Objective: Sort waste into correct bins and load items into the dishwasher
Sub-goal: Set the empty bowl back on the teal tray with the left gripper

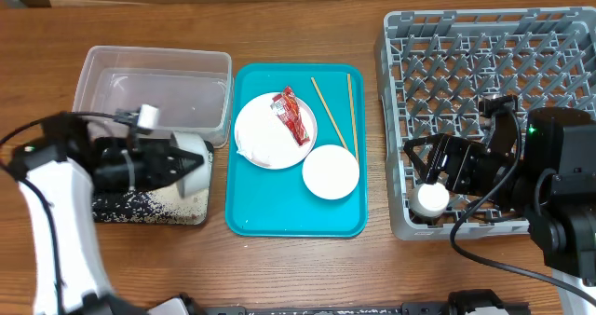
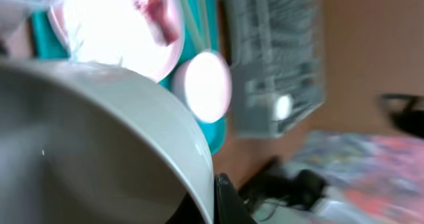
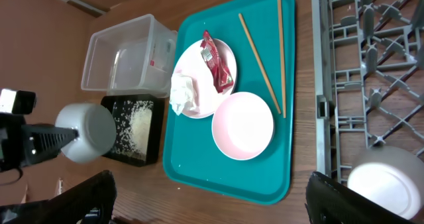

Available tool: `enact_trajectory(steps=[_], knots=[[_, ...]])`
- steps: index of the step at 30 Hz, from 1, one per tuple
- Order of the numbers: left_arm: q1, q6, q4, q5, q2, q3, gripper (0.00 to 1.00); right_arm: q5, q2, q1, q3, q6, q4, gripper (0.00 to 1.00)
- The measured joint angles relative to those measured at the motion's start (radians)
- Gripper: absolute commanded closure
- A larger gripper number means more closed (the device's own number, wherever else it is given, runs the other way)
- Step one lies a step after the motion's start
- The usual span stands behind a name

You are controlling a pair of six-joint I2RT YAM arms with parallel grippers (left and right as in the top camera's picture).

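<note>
The teal tray's near corner beside the black tray (image 1: pixel 149 206) is empty, so the left gripper needs to swing over it next, turn the white bowl upright and lower it.
My left gripper (image 1: pixel 172 164) is shut on the rim of a white bowl (image 1: pixel 196 148), tipped on its side over the black tray (image 1: pixel 149 206), which holds loose rice (image 3: pixel 138 121). In the left wrist view the bowl (image 2: pixel 99 138) fills the lower left of the frame. The clear tub (image 1: pixel 154 84) stands behind the black tray. On the teal tray (image 1: pixel 279 212) a large plate (image 1: pixel 265 133) carries the red wrapper (image 1: pixel 293 116) and a tissue (image 3: pixel 182 91). A smaller dish (image 1: pixel 331 172) and two chopsticks (image 1: pixel 328 110) lie beside it. My right gripper (image 1: pixel 445 166) is open over the grey rack (image 1: pixel 484 54), just above a small cup (image 1: pixel 432 198).
The rack fills the right side of the table, and its near left corner holds the cup (image 3: pixel 384 181). Bare wooden table runs along the front edge and between the teal tray and the rack. The right arm's cable loops at the front right.
</note>
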Motion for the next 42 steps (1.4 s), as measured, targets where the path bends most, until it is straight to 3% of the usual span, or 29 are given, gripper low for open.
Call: enact_trajectory(steps=[3,8,12,17,23,27,31,35,38,42], knots=[[-0.162,-0.171,0.066,-0.171,-0.084,0.002,0.96,0.0,0.002,0.0,0.0,-0.001,0.0,0.07],[-0.56,-0.443,0.154,-0.515,-0.131,0.002,0.96,0.0,0.023,0.0,0.0,0.0,0.0,0.07],[-0.835,-0.629,0.243,-0.776,-0.089,-0.011,0.96,0.0,0.042,0.0,0.0,0.0,-0.005,0.07],[-1.021,-0.793,0.332,-0.973,0.051,-0.03,0.96,0.0,0.045,0.0,0.0,0.0,-0.025,0.07],[-1.091,-0.895,0.378,-1.049,0.218,-0.037,0.96,0.0,0.045,0.0,0.0,0.0,-0.037,0.07],[-1.103,-0.937,0.385,-1.049,0.279,-0.039,0.7,0.0,0.045,0.0,0.0,0.0,-0.039,0.07],[-1.103,-0.955,0.364,-1.062,0.282,-0.036,0.61,0.0,0.045,0.0,0.0,0.0,-0.039,0.07],[-1.087,-0.955,0.275,-1.083,0.282,0.024,0.37,0.0,0.045,0.0,0.0,0.0,-0.039,0.07],[-1.055,-0.932,0.282,-1.118,0.28,0.124,0.31,0.0,0.045,0.0,0.0,0.0,-0.039,0.07],[-0.996,-0.893,0.385,-1.202,0.266,0.175,0.31,0.0,0.045,0.0,0.0,0.0,-0.039,0.07]])
